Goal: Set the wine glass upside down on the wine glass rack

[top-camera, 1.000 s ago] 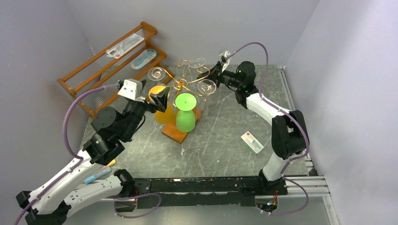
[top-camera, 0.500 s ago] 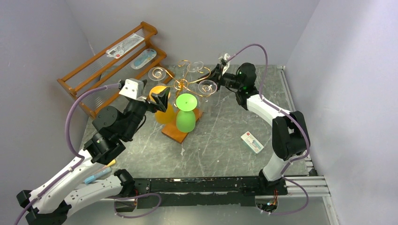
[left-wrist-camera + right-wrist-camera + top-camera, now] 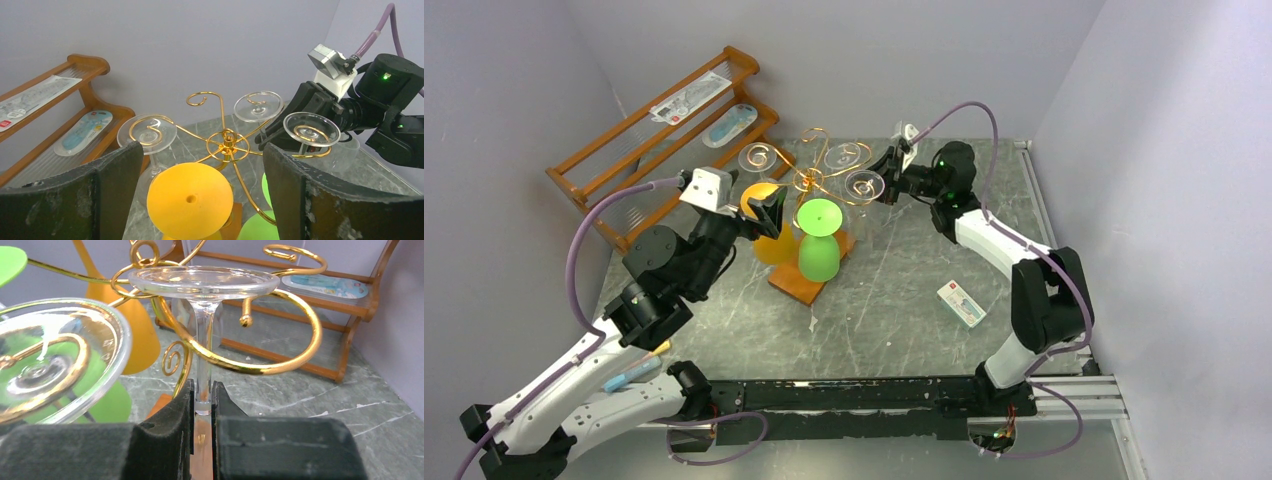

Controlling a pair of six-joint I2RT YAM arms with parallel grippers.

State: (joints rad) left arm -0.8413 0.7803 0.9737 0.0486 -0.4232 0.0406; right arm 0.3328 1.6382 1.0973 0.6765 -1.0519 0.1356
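Note:
The foot is off-center and the loop's far curve is uncovered, so I need to move my right gripper outward toward that curve next and then let go of the stem.
The gold wine glass rack [image 3: 809,180] stands on its orange-brown base [image 3: 796,287]. My right gripper [image 3: 890,168] is shut on the stem [image 3: 202,360] of a clear wine glass [image 3: 847,155]. It holds the glass upside down, foot up, with the stem inside a gold loop [image 3: 300,340]. The glass's foot also shows in the left wrist view [image 3: 257,106]. Two other clear glasses [image 3: 864,185] [image 3: 759,158], an orange one [image 3: 764,205] and a green one [image 3: 820,240] hang inverted. My left gripper [image 3: 769,212] is open and empty around the orange glass's foot [image 3: 189,200].
A stepped wooden shelf [image 3: 664,140] with packets stands at the back left by the wall. A small carton [image 3: 962,303] lies on the marble table at the right. A blue pen [image 3: 629,375] lies by the left arm's base.
My right gripper has carried the clear glass nearer, so its foot now sits closer to the rack's loop. The left arm has barely moved.

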